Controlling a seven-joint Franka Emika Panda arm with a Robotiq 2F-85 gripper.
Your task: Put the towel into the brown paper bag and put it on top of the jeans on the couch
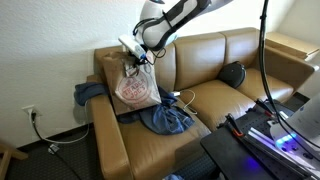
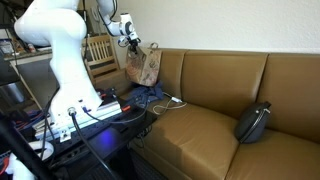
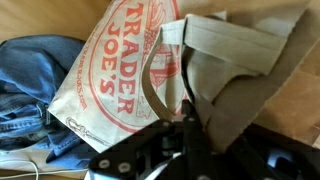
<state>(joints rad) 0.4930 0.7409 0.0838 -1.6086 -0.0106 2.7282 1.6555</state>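
I need to lower my gripper a little toward the bag's open top (image 3: 212, 82) next and then open it to let go of the paper handle (image 3: 152, 85), because the bag is already standing on the jeans.
The brown paper bag (image 1: 137, 88) with red Trader Joe's print stands on the blue jeans (image 1: 166, 119) at the armrest end of the tan couch (image 1: 215, 100). It shows in both exterior views (image 2: 145, 66) and in the wrist view (image 3: 108, 75). The pale beige paper handle shows at the bag's mouth. My gripper (image 1: 137, 52) is right above the bag's top, also in an exterior view (image 2: 133, 42). In the wrist view the gripper (image 3: 190, 125) is shut on the bag's paper handle (image 3: 152, 85). The jeans (image 3: 30, 95) lie beside and under the bag.
A black pouch (image 1: 232, 73) lies on the far couch seat (image 2: 252, 122). A white cable (image 1: 186, 98) runs over the jeans. A wooden chair (image 2: 100, 55) stands behind the armrest. Robot stand and cables (image 2: 70, 120) fill the space in front of the couch.
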